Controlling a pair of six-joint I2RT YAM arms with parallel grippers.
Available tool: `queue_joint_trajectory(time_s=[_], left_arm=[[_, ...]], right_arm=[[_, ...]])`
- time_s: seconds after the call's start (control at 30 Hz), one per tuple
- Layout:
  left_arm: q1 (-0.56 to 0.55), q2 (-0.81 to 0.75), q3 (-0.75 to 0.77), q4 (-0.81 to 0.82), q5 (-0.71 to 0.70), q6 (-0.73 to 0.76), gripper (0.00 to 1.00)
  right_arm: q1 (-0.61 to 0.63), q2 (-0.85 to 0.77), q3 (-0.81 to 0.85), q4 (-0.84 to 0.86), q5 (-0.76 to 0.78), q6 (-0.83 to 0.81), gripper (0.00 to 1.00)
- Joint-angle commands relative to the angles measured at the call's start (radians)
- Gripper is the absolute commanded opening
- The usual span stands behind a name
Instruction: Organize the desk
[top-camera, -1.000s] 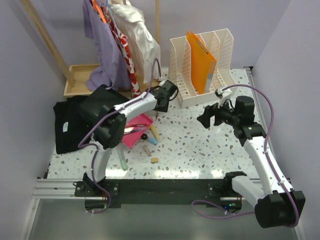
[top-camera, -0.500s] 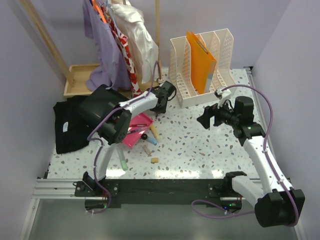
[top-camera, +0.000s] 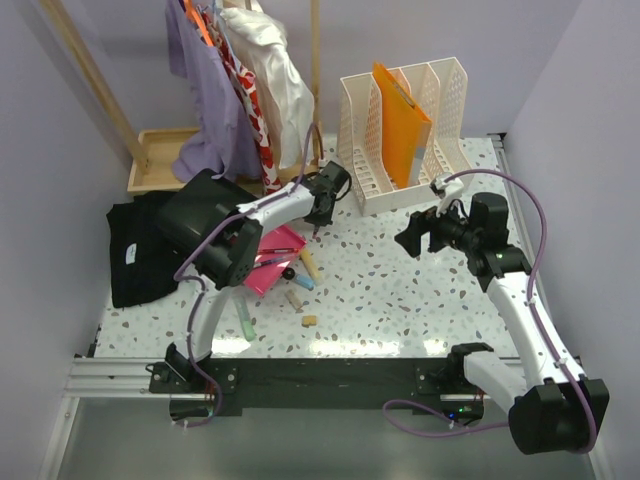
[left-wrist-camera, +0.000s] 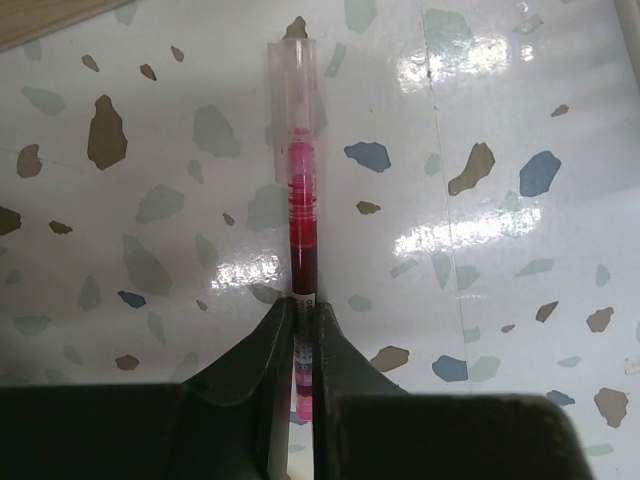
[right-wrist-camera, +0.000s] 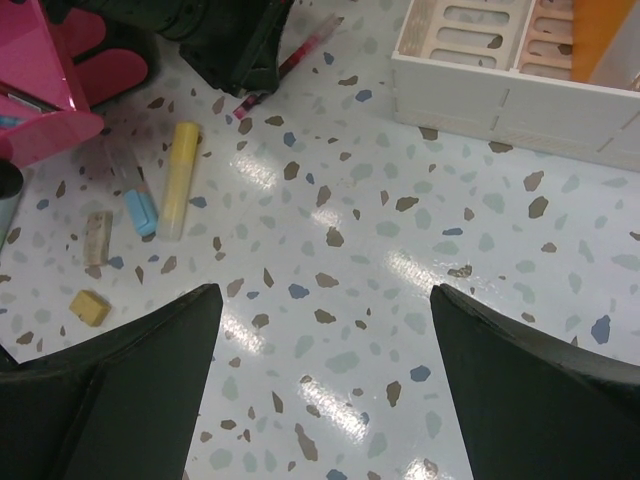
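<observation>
The red pen goes up and back with my left gripper next, for release over the other pens, since those already lie inside the pink case (top-camera: 273, 258).
The white speckled desk (top-camera: 390, 300) holds scattered stationery. My left gripper (top-camera: 318, 212) is shut on a red pen with a clear cap (left-wrist-camera: 299, 190), and the pen points away over the desk top (left-wrist-camera: 480, 260). The jaws pinch the pen's lower barrel in the left wrist view (left-wrist-camera: 300, 312). My right gripper (top-camera: 410, 238) is open and empty above bare desk at the right, with its fingers spread wide (right-wrist-camera: 325, 295). The right wrist view also shows the left gripper (right-wrist-camera: 240, 50) and the pen (right-wrist-camera: 300, 48).
A pink case (top-camera: 272, 258), a yellow marker (top-camera: 310, 266), a blue piece (top-camera: 303, 282), a beige piece (top-camera: 294, 300), a yellow cube (top-camera: 310, 321) and a green pen (top-camera: 245, 320) lie at left-centre. A white file organizer (top-camera: 440, 110) holds an orange folder (top-camera: 403, 120). Black cloth (top-camera: 140, 250), a wooden tray (top-camera: 160, 158) and hanging clothes (top-camera: 240, 90) are at the left.
My left gripper has moved down to the pen and closed on it. The right arm has barely moved.
</observation>
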Motion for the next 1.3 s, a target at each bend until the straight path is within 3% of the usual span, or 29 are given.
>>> queue_joint_trajectory(time_s=[0.0, 0.17, 0.5, 0.63, 1.03, 1.13, 1.27], left_arm=[[0.001, -0.072, -0.099, 0.076, 0.163, 0.064, 0.0], [-0.031, -0.257, -0.228, 0.208, 0.268, 0.159, 0.0], [-0.051, -0.562, -0.45, 0.296, 0.567, 0.265, 0.0], [-0.061, -0.711, -0.538, 0.322, 0.61, 0.306, 0.0], [-0.085, -1.066, -0.659, 0.192, 0.48, 0.63, 0.0], [-0.081, -1.125, -0.693, 0.153, 0.375, 0.726, 0.0], [-0.08, -1.184, -0.779, 0.123, 0.133, 0.873, 0.0]], right_arm=[[-0.009, -0.006, 0.001, 0.037, 0.014, 0.01, 0.9], [-0.015, -0.009, 0.0, 0.037, 0.016, 0.01, 0.9], [-0.025, -0.011, -0.002, 0.04, 0.013, 0.009, 0.9], [-0.028, -0.011, -0.005, 0.042, 0.011, 0.007, 0.9], [-0.038, -0.003, -0.009, 0.045, 0.005, 0.003, 0.9], [-0.039, -0.002, -0.011, 0.045, 0.005, 0.001, 0.9], [-0.044, 0.0, -0.012, 0.049, 0.004, 0.001, 0.9]])
